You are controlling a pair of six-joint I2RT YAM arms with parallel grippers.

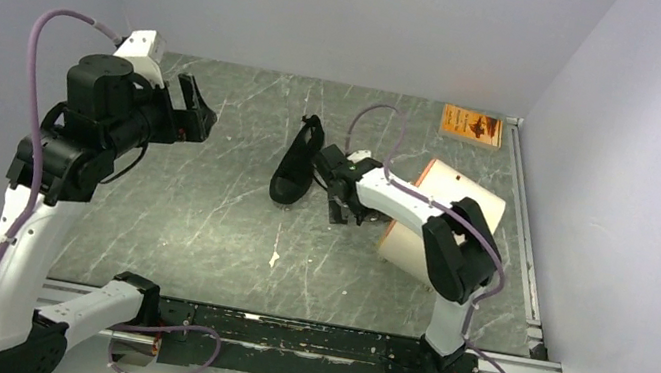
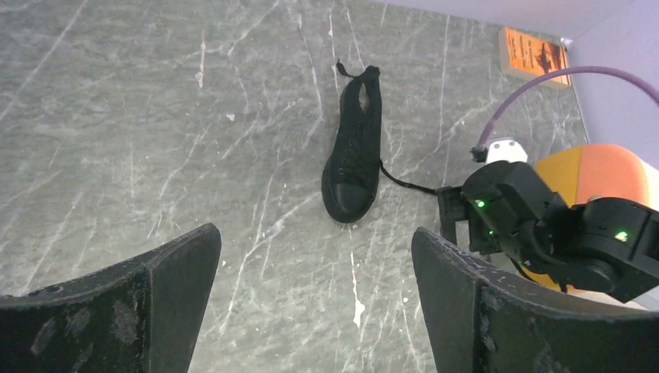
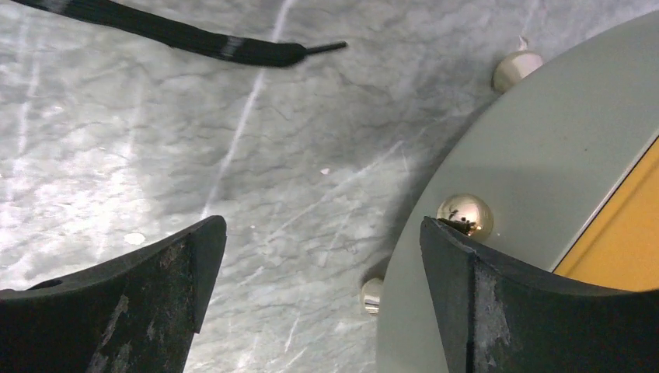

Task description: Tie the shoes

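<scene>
The black shoe's collar (image 1: 303,134) (image 2: 350,98) is below my left gripper, to its right in the top view. I will swing my left gripper across and down onto it next, as the shoe's opening has room for a finger.
The black shoe (image 1: 297,163) lies on the grey marbled table, toe toward the arms; it also shows in the left wrist view (image 2: 353,148). One thin black lace (image 2: 404,183) trails from it toward my right gripper, and its end (image 3: 194,35) lies flat on the table above the jaws in the right wrist view. My right gripper (image 1: 339,206) is open and empty, low over the table just right of the shoe (image 3: 322,229). My left gripper (image 1: 201,110) is open and empty, raised well left of the shoe (image 2: 315,241).
A cream-and-orange cylinder (image 1: 448,216) lies right of the right gripper; its grey end face with shiny studs (image 3: 544,155) sits against the right finger. An orange booklet (image 1: 472,124) lies at the far right corner. White walls enclose the table.
</scene>
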